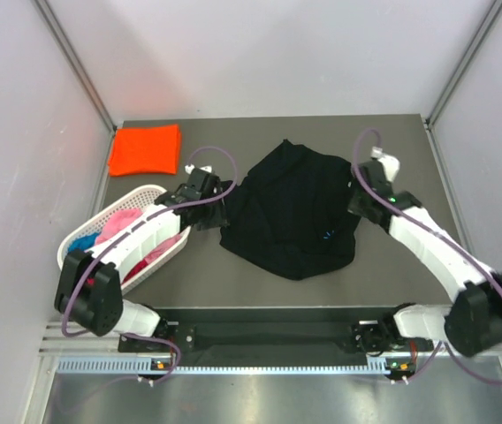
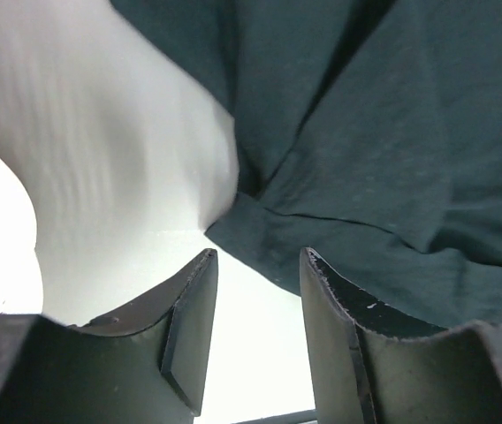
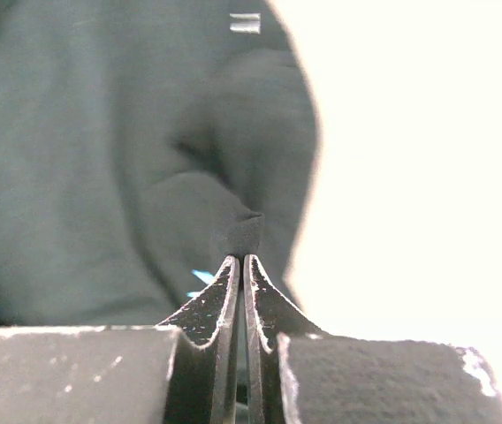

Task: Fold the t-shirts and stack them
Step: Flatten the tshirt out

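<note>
I will next lower my left gripper slightly onto the black t-shirt's corner by the basket (image 2: 253, 237), just below its open fingers.
A black t-shirt (image 1: 291, 208) lies crumpled and partly spread in the middle of the table, a small blue label (image 1: 326, 235) showing near its right front. My right gripper (image 1: 355, 205) is at its right edge, shut on a pinch of the black cloth (image 3: 240, 231); its jaws (image 3: 241, 258) are pressed together. My left gripper (image 1: 223, 205) is at the shirt's left edge, open, with nothing between its fingertips (image 2: 258, 258); the black cloth (image 2: 384, 150) lies just beyond them. A folded bright orange t-shirt (image 1: 145, 149) lies at the back left.
A white lattice basket (image 1: 149, 190) stands at the left under my left arm, holding pink (image 1: 118, 225), blue (image 1: 83, 240) and magenta (image 1: 158, 252) t-shirts. Grey walls enclose the table at the back and sides.
</note>
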Robot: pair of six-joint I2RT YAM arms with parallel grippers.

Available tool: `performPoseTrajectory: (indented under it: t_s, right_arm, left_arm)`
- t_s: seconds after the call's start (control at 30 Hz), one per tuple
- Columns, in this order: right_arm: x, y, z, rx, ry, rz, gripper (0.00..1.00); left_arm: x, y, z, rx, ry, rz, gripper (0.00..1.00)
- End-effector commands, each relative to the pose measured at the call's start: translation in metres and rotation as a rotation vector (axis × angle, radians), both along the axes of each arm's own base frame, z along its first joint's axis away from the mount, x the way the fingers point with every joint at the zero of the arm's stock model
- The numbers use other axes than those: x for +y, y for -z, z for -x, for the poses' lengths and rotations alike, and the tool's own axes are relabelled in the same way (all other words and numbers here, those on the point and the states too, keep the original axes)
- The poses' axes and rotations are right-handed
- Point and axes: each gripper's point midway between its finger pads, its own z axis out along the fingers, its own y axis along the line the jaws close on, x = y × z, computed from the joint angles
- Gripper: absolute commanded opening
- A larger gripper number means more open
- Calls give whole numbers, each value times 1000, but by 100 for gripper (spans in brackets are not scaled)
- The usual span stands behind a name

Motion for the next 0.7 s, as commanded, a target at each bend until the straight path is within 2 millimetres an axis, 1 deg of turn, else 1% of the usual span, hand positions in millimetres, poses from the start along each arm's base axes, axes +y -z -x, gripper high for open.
performPoseTrajectory:
  t_s: [0.0,0.03,0.07,0.1,0.17,0.2,0.27,0.3,0.33,0.43,0.47,0.5,0.53,0.57,0.6,0.63,0.67]
  right_arm:
    - [-44,-8,34,-22,136,-41,0]
    - [-52,-10,41,-33,156,-43,0]
    - [-65,-5,49,-29,191,-39,0]
    - [-71,-16,55,-72,207,-53,0]
    - [-82,-13,65,-81,237,-61,0]
    - [-84,-20,69,-113,242,-74,0]
    - [-89,-16,76,-114,256,-78,0]
    - [-89,-20,79,-135,258,-86,0]
    - [-90,-17,81,-134,265,-88,0]
    - [-90,-17,81,-141,266,-98,0]
    - [-90,-18,80,-143,266,-109,0]
    - [-88,-18,79,-137,260,-114,0]
    - [-86,-21,76,-145,257,-128,0]
    - [-83,-27,72,-161,249,-145,0]
    - [-82,-28,67,-163,251,-149,0]
    - [-82,-36,58,-198,253,-161,0]
    - [-83,-49,48,-231,261,-175,0]
  left_arm:
    - [0,4,-3,17,8,-33,48]
    - [0,9,-2,31,4,-35,48]
    - [1,16,-2,45,3,-43,48]
    - [1,21,-1,54,1,-51,49]
    - [-1,33,-1,64,15,-49,50]
    - [-4,37,-2,63,23,-38,50]
    - [-20,41,-1,75,75,36,50]
    - [-25,43,0,79,88,57,50]
    - [-28,50,3,105,86,72,50]
    - [-29,61,6,148,74,60,47]
    - [-27,68,7,175,64,45,43]
    - [-28,71,7,184,65,47,38]
    - [-32,68,2,177,70,55,30]
    - [-34,70,-2,183,69,53,13]
    - [-35,67,-5,183,64,48,5]
    - [-42,51,-22,140,66,61,0]
    - [-44,45,-32,126,59,51,0]
